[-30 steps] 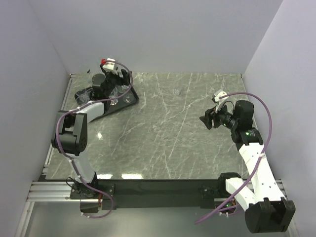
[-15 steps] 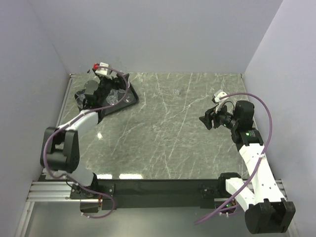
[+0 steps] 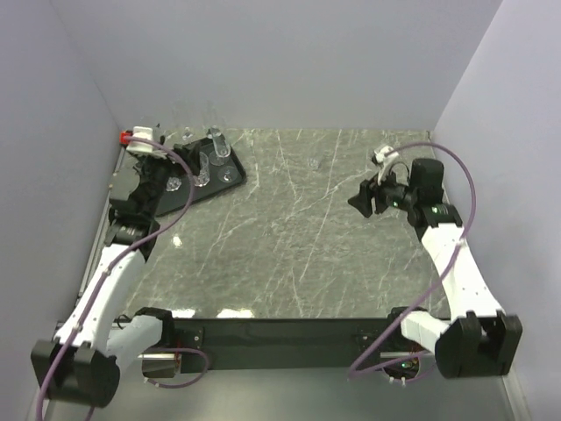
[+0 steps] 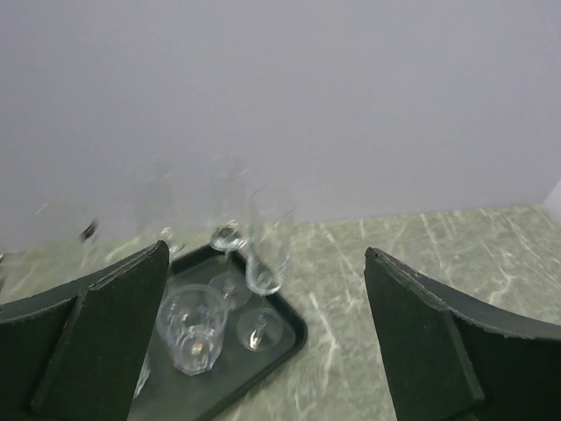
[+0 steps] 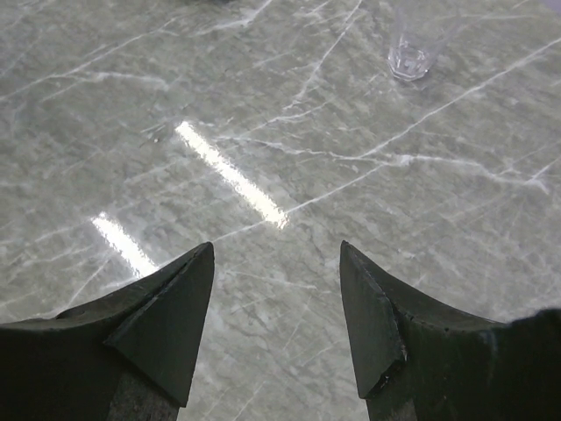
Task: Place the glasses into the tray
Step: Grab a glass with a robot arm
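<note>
The small glass point(image 5: 412, 54) stands outside the tray, so my right gripper will next reach outward, to its left in the top view, and go down onto the rim of the small glass.
The black tray point(image 3: 235, 181) lies at the far left of the table and holds several clear glasses point(image 3: 203, 168), among them a tall flute point(image 3: 216, 143). In the left wrist view the tray point(image 4: 285, 340) carries a short tumbler point(image 4: 193, 329) and a stemmed glass point(image 4: 267, 246). One small glass point(image 3: 314, 163) stands alone on the table at the far middle; it also shows in the right wrist view point(image 5: 410, 51). My left gripper point(image 3: 160, 179) point(image 4: 265, 254) is open and empty at the tray's near-left end. My right gripper point(image 3: 362, 200) point(image 5: 276, 250) is open and empty above bare table.
The grey marble table point(image 3: 298, 246) is walled by pale panels on the left, back and right. A black strip with the arm bases point(image 3: 280, 333) runs along the near edge. Light glare streaks point(image 5: 232, 175) lie on the table under the right gripper.
My left arm has drawn back to the left and off the tray, uncovering the glasses that stand on it. My right gripper has shifted slightly farther and to the left.
</note>
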